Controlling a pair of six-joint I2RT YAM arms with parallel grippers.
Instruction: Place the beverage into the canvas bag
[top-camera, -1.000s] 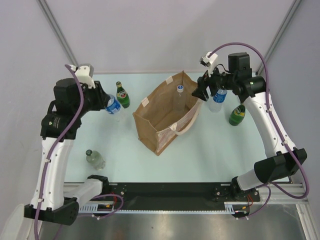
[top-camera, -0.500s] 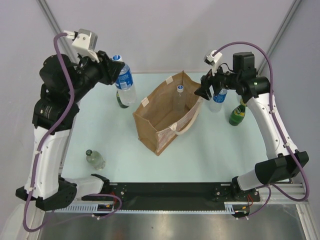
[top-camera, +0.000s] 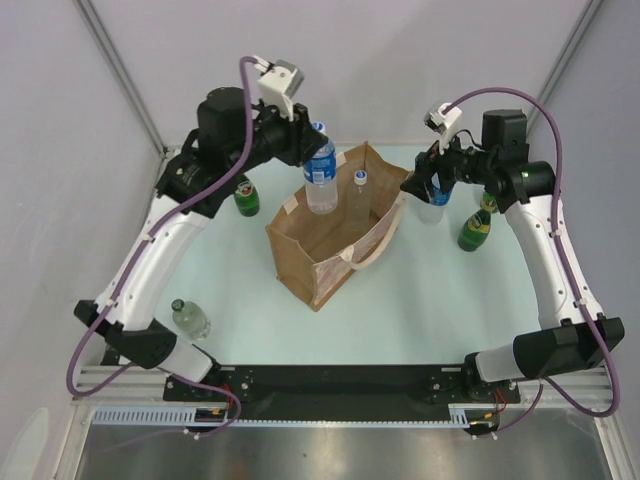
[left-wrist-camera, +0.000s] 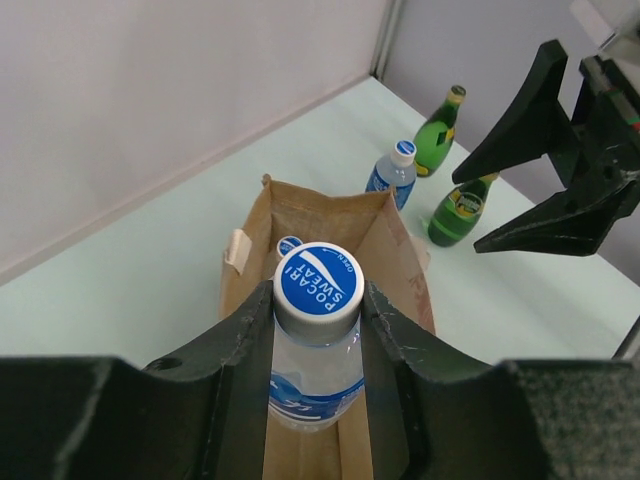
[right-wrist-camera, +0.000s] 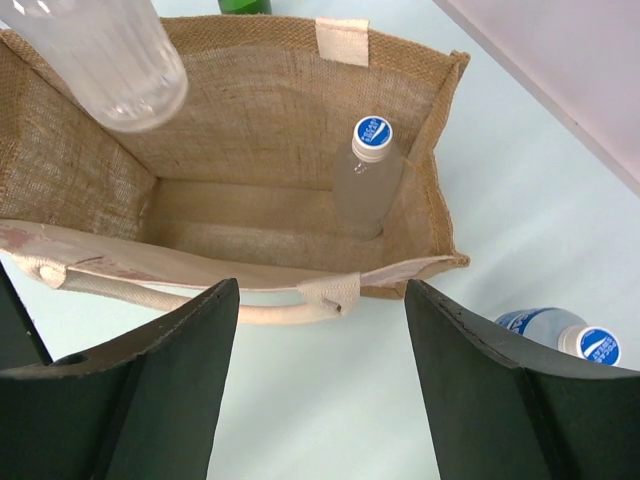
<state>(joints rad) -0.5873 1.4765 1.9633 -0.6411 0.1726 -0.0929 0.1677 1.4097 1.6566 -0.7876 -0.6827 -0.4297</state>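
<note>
I will move my left gripper to the right in the top view next, then lower it and release its bottle there.
My left gripper (top-camera: 305, 150) is shut on a clear beverage bottle (top-camera: 321, 178) with a blue Pocari Sweat cap, gripping it just under the cap (left-wrist-camera: 318, 280). The bottle hangs upright over the back left part of the open canvas bag (top-camera: 300, 262). In the right wrist view the bottle's base (right-wrist-camera: 112, 55) shows above the bag's mouth. Another blue-capped bottle (top-camera: 359, 195) stands inside the bag in its far corner (right-wrist-camera: 366, 178). My right gripper (top-camera: 412, 186) is open beside the bag's right rim, over the cream handle (right-wrist-camera: 270, 312), with nothing between its fingers.
A green bottle (top-camera: 245, 193) stands left of the bag. A clear bottle (top-camera: 190, 319) stands near the front left. To the right of the bag stand a blue-capped bottle (top-camera: 435, 203) and a green bottle (top-camera: 474, 229); the left wrist view shows a second green bottle (left-wrist-camera: 438, 133) behind them.
My left arm has lifted the bottle from the table's left rear and swung it right, over the bag's opening. The right gripper has barely moved.
</note>
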